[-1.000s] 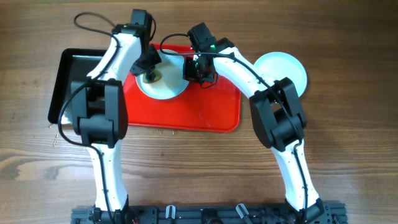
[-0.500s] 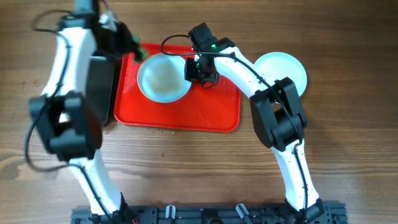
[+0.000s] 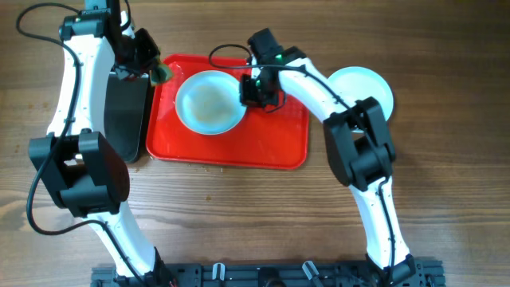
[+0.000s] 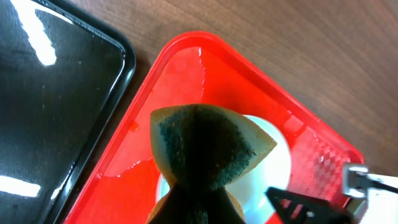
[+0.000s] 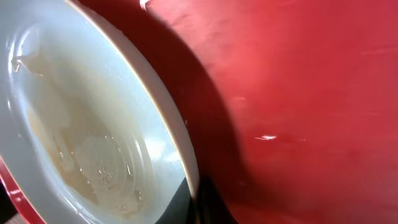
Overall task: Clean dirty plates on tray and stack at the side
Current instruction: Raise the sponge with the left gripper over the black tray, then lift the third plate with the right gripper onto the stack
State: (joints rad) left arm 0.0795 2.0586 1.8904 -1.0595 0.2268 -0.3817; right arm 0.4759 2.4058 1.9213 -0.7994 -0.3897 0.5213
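My right gripper holds a plate, and the other white plate [image 3: 367, 90] lies to the gripper's right in the overhead view. I will raise my right gripper, carry its plate over that other plate and lower it to release.
A white plate [image 3: 209, 101] with brownish smears at its centre lies on the red tray [image 3: 263, 147]. My right gripper [image 3: 249, 89] is shut on this plate's right rim; the right wrist view shows the rim [image 5: 180, 140] pinched between the fingers [image 5: 198, 202]. Another white plate [image 3: 365, 89] lies on the table right of the tray. My left gripper [image 3: 158, 73] is shut on a green-and-tan sponge [image 4: 202, 146] and holds it above the tray's left edge [image 4: 140, 102], by the black tray. A third plate is not in view.
A black tray [image 3: 126, 112] lies directly left of the red tray, also in the left wrist view [image 4: 56, 106]. Water pools on the red tray's left side [image 4: 124, 171]. Bare wooden table surrounds both trays.
My left arm has lifted the sponge off the plate's centre and swung it left to the tray's left edge. The plate's smeared centre now shows. The right gripper has stayed on the rim.
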